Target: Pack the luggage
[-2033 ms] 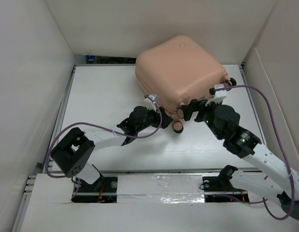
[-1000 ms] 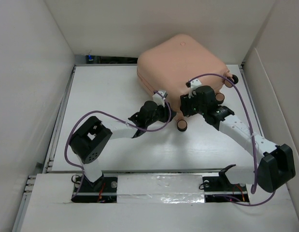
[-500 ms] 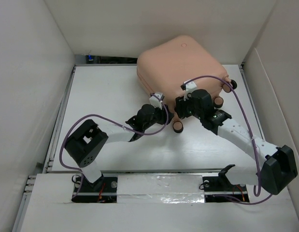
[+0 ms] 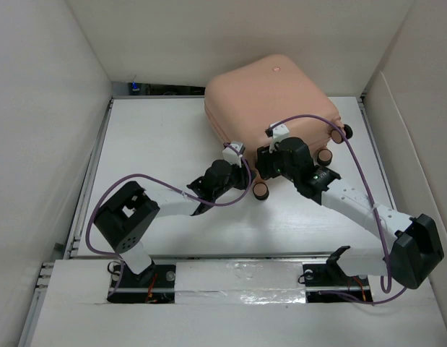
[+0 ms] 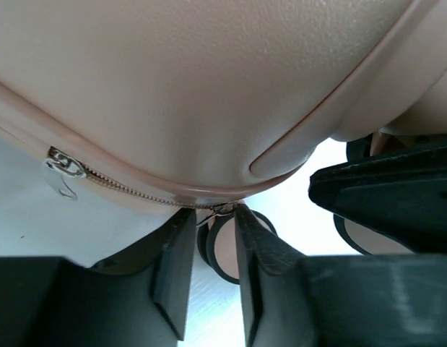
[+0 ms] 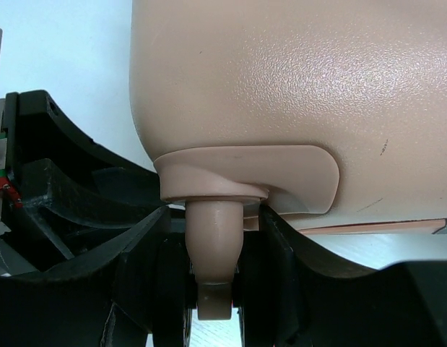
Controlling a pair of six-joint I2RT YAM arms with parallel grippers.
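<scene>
The luggage [image 4: 274, 101] lies slanted with its wheel stem in my right gripper's fingers, so my right gripper will pull it back and to the left in the overhead view, then open.
The peach-pink luggage [image 4: 274, 101] lies closed at the back of the table. My left gripper [image 4: 245, 176] is at its near corner. In the left wrist view the luggage [image 5: 209, 87] fills the top, and my left gripper [image 5: 214, 217] has its jaws narrowly apart with the metal zipper pull [image 5: 222, 210] spanning the tips. My right gripper [image 4: 265, 163] is at the same corner. In the right wrist view my right gripper [image 6: 214, 217] is closed around the stem [image 6: 214, 238] of a wheel of the luggage [image 6: 281, 79].
A second zip slider [image 5: 64, 165] hangs further left on the seam. A pink-and-black wheel [image 4: 261, 191] sticks out at the near corner and two more wheels [image 4: 325, 155] on the right side. White walls enclose the table. The two grippers sit close together.
My right arm has reached in and moved its gripper left along the luggage's near edge to the corner wheel. The corner wheel has shifted slightly left. My left gripper has stayed at the corner.
</scene>
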